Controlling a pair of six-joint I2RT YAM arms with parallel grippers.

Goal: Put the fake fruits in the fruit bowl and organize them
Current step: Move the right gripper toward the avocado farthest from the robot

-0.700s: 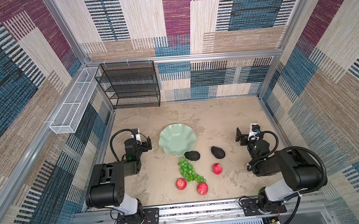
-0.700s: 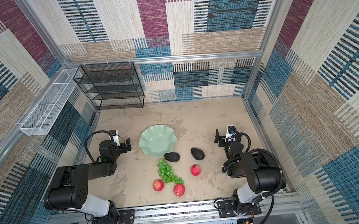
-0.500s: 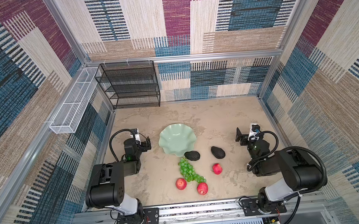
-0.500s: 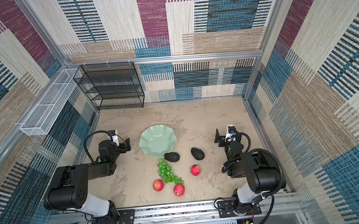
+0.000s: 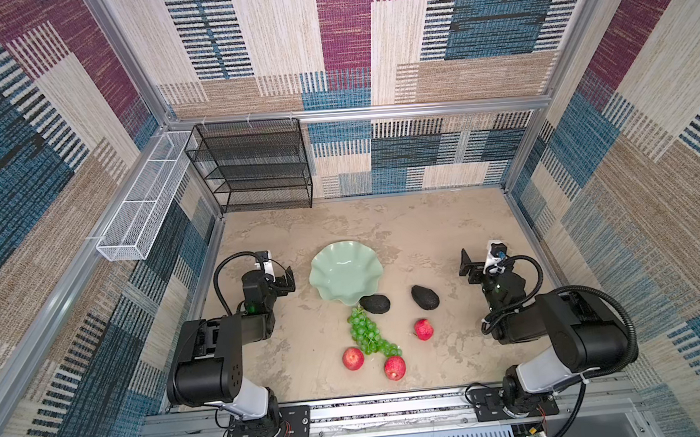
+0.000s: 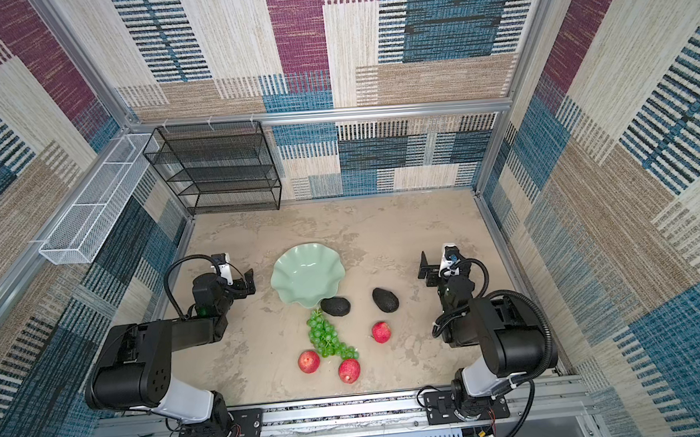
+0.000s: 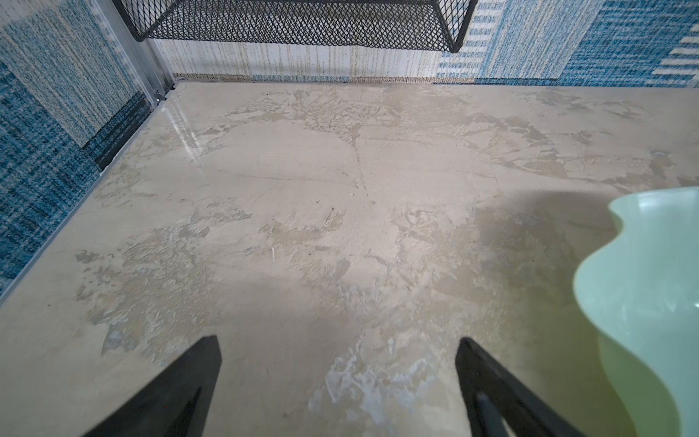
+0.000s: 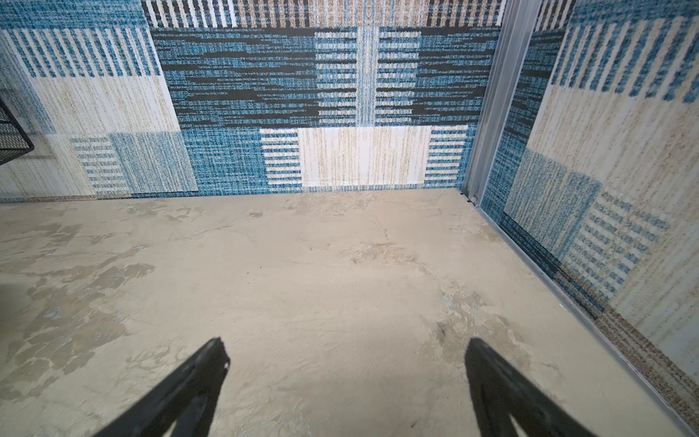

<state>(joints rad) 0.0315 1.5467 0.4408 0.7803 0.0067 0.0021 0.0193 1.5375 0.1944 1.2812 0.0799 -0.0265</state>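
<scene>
My open right gripper needs to move over the avocado farther from the bowl and go down to close around its sides, because it lies clear of the other fruit.
The fruit bowl (image 5: 345, 274) (image 6: 307, 278) is a pale mint-green dish with a wavy rim, and nothing lies in it. Just in front of it on the table lie two dark avocados (image 5: 374, 304) (image 5: 425, 297), a bunch of green grapes (image 5: 368, 335) and three red apples (image 5: 353, 358) (image 5: 394, 367) (image 5: 424, 329). My left gripper (image 5: 280, 278) (image 7: 337, 342) hangs open and empty just left of the bowl (image 7: 643, 302). My right gripper (image 5: 477, 265) (image 8: 346, 342) is open over bare table, right of the avocados.
A black mesh shelf rack (image 5: 253, 167) (image 7: 302, 22) stands at the back left. On the left wall hangs a white wire basket (image 5: 143, 203). Patterned walls close in the table on three sides, and a metal rail (image 5: 385, 409) runs along the front.
</scene>
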